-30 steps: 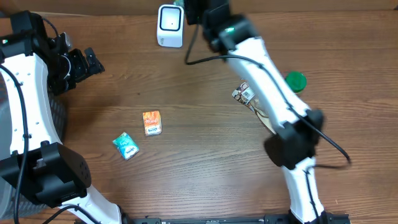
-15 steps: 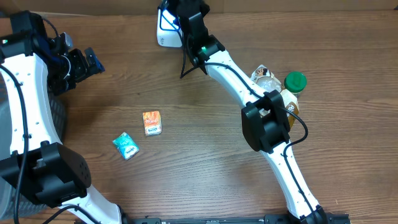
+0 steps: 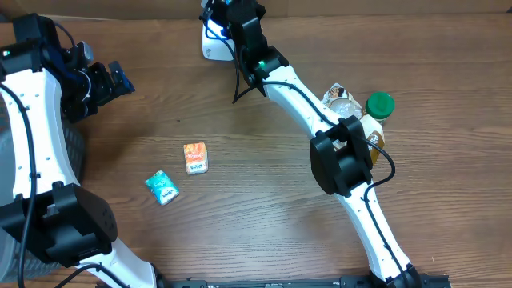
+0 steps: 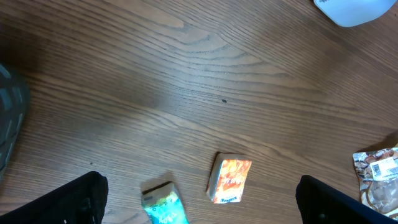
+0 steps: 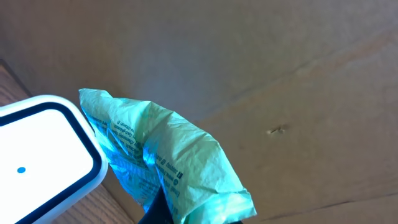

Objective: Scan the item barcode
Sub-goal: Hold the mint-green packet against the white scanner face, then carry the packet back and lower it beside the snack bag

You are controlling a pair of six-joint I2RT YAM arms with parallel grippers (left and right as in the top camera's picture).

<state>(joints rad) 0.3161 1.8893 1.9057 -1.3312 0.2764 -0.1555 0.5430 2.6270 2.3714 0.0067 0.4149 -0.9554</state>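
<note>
My right gripper should next move back and down and release the packet lit blue on the tabletop (image 3: 302, 158) beside the clear labelled bag.
My right gripper (image 3: 233, 13) is at the far edge of the table, right beside the white scanner (image 3: 216, 45). It is shut on a crumpled light-green packet (image 5: 166, 160) with small dark print. In the right wrist view the packet's lower edge overlaps the corner of the scanner (image 5: 38, 148), and a blue tint lies on that side of the packet. Only a dark bit of a finger (image 5: 163, 210) shows under the packet. My left gripper (image 3: 113, 80) hangs open at the left, with nothing between its fingers (image 4: 67, 200).
An orange packet (image 3: 195, 158) and a teal packet (image 3: 162, 187) lie left of centre, also seen as orange packet (image 4: 231, 179) and teal packet (image 4: 165, 206). A green-capped bottle (image 3: 379, 106) and a clear labelled bag (image 3: 339, 97) sit at the right. A dark basket (image 3: 74, 152) stands at the left edge.
My right arm swung left and brought the green packet up to the scanner, uncovering the bottle and bag. Over the last half second it barely moved. The left arm stayed put.
</note>
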